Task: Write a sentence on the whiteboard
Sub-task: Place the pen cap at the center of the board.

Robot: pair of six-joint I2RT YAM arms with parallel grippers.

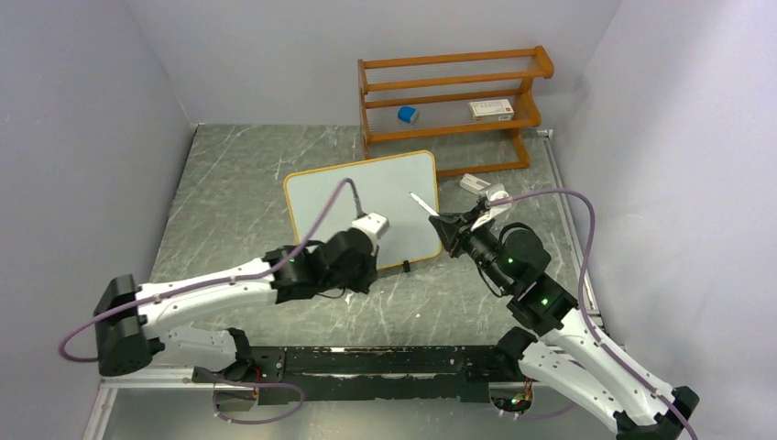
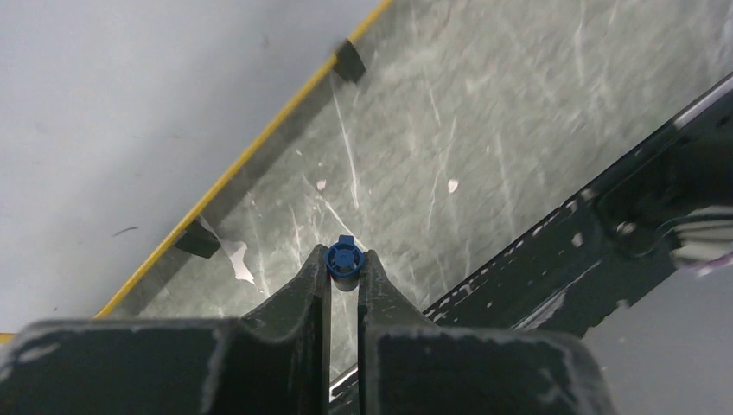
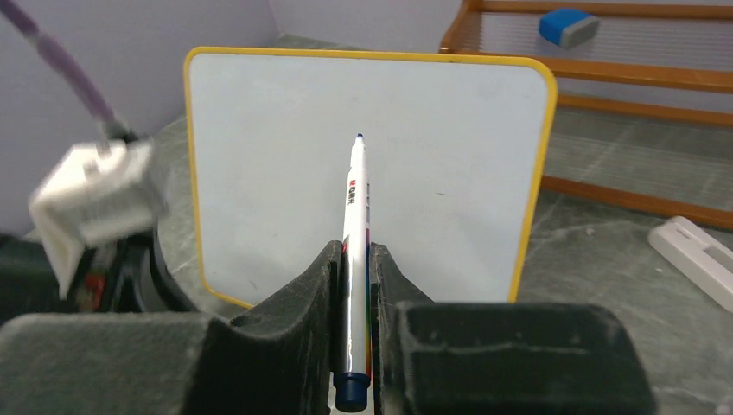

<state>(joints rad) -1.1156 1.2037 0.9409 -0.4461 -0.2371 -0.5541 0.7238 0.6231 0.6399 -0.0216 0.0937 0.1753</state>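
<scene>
The left gripper should next move back and down, clear of the whiteboard (image 1: 366,197), to let go of the marker's cap, because bare tabletop by the black bar (image 1: 382,329) lies below and back from the gripper.
The whiteboard (image 1: 366,197) stands tilted on the table's middle, with a yellow-orange frame and black feet; its face is blank and no sentence shows. My right gripper (image 1: 451,229) is shut on a white marker (image 1: 424,205) with its blue tip uncapped, pointing at the board's right part without touching it. In the right wrist view the marker (image 3: 356,216) lies between the jaws before the board (image 3: 277,147). My left gripper (image 2: 344,270) is shut on a small blue marker cap (image 2: 344,258), high over the table by the board's near edge (image 2: 251,151).
An orange wooden shelf rack (image 1: 449,96) stands at the back, holding a blue eraser (image 1: 408,115) and a white box (image 1: 491,110). A flat white object (image 1: 475,183) lies on the table right of the board. A black rail (image 2: 553,242) runs along the near edge.
</scene>
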